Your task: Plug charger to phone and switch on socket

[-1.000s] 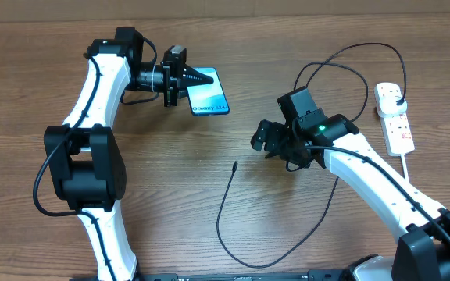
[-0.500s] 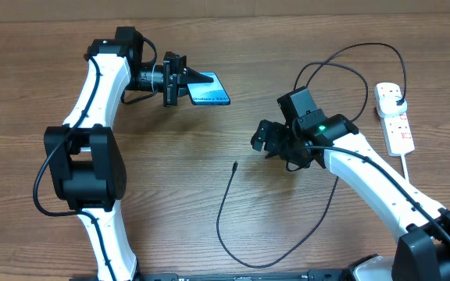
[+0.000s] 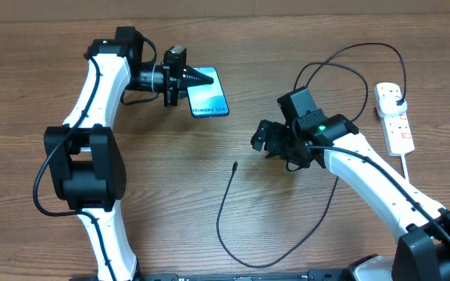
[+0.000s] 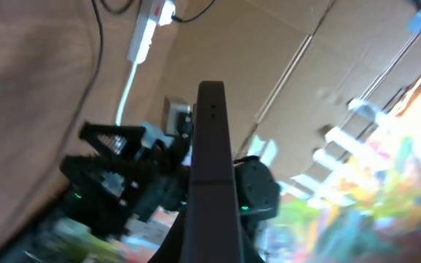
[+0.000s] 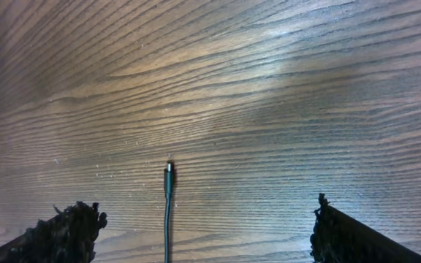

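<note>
I will next lower my right gripper back and to the left in the overhead view, onto the connector's black body [image 3: 234,168]. Its metal tip will then stay clear for the phone [image 3: 209,95].
The phone [image 3: 209,95], light blue screen with dark blue text, is held at one short end by my left gripper [image 3: 196,79], which is shut on it at the back left. In the left wrist view the phone [image 4: 212,168] shows edge-on as a dark slab. The charger cable [image 3: 233,226] loops across the table; its connector tip [image 3: 234,165] lies free on the wood and shows in the right wrist view [image 5: 168,175]. My right gripper [image 3: 262,139] is open and empty, just right of the tip. The white socket [image 3: 394,117] lies at the far right with the white plug [image 3: 397,97] in it.
The socket's thick white cord [image 3: 409,168] runs toward the front right. The cable loops [image 3: 342,66] behind my right arm. The wooden table's back edge [image 3: 287,9] meets a cardboard wall.
My left gripper tilted the phone half a second ago and has turned it back, screen up. The right arm and cable have not moved.
</note>
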